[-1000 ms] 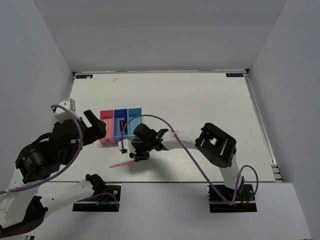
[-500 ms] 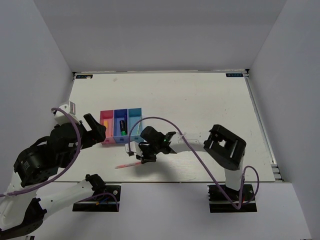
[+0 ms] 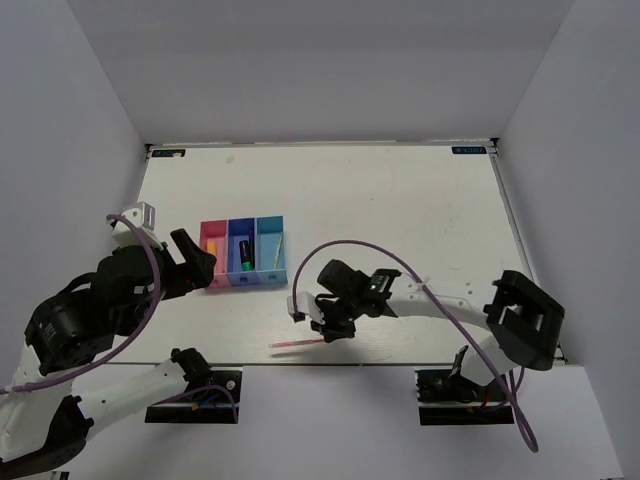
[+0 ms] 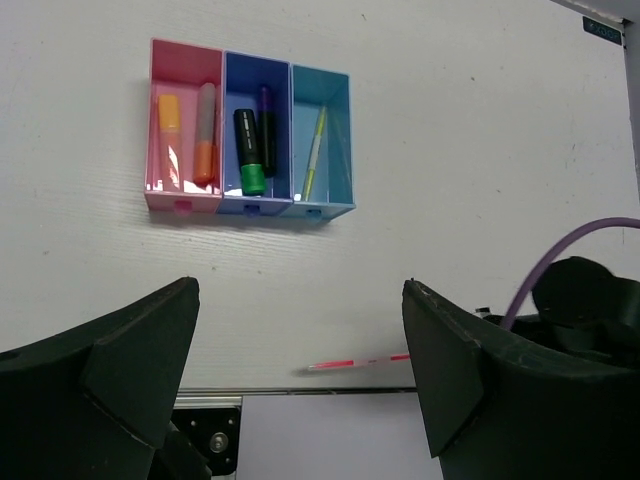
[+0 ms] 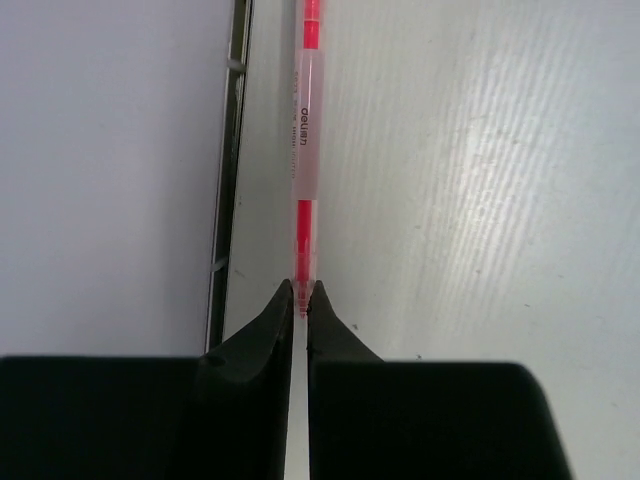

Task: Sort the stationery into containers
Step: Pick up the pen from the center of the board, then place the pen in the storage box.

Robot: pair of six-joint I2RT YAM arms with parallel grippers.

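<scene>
The light blue bin (image 3: 268, 245) already holds a thin pen. My right gripper will lift, swing outward to that bin and release the pink-red pen (image 3: 295, 345) inside.
My right gripper (image 3: 325, 335) is shut on the end of a thin pink-red pen (image 3: 295, 345) near the table's front edge. In the right wrist view the pen (image 5: 306, 140) sticks straight out from the closed fingertips (image 5: 301, 290). It also shows in the left wrist view (image 4: 355, 362). The joined bins stand at the left: pink-red (image 4: 182, 203), dark blue (image 4: 255, 207), light blue (image 4: 322, 209). The pink-red bin holds two orange markers (image 4: 204, 135). The dark blue bin holds a green marker (image 4: 248, 150) and a purple one (image 4: 267, 130). The light blue bin holds a thin yellow pen (image 4: 315, 150). My left gripper (image 3: 190, 265) is open and empty, raised near the bins (image 3: 240, 250).
The table's front edge with its metal rail (image 5: 228, 180) runs right beside the held pen. A purple cable (image 3: 400, 265) loops over the right arm. White walls enclose the table on three sides.
My right gripper has carried the pen away from the bins, to the right and toward the table's front edge. The left arm has shifted only slightly.
</scene>
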